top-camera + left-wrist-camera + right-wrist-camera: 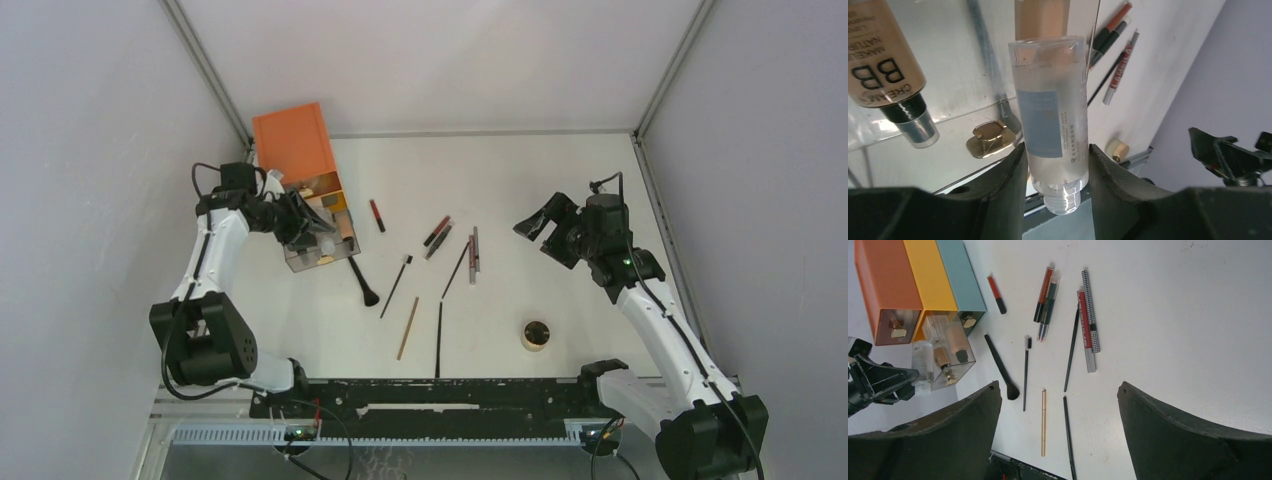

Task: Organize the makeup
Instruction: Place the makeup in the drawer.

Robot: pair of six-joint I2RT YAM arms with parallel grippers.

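My left gripper moves down into the open clear drawer point(325, 222) point(965, 65) next and releases the tube beside the tan BB cream, since the drawer lies below the gripper.
My left gripper point(300, 222) is shut on a clear tube with a pale blue label point(1050, 115), cap toward the wrist. It holds the tube over the open clear drawer point(955, 347) of the organiser, beside a tan BB cream tube point(883, 65). My right gripper point(540, 225) is open and empty, raised over the right of the table; its fingers point(1058, 387) frame the loose makeup. On the table lie a black brush point(362, 280), a mascara wand point(396, 285), a wooden pencil point(408, 327), a black pencil point(439, 340), a red pencil point(377, 215), several lip pens point(437, 235) and a round tan compact point(536, 334).
The orange three-drawer box point(293, 145) stands at the back left, its middle drawer pulled out toward the table centre. A black rail point(440, 395) runs along the near edge. Grey walls close the left, back and right sides.
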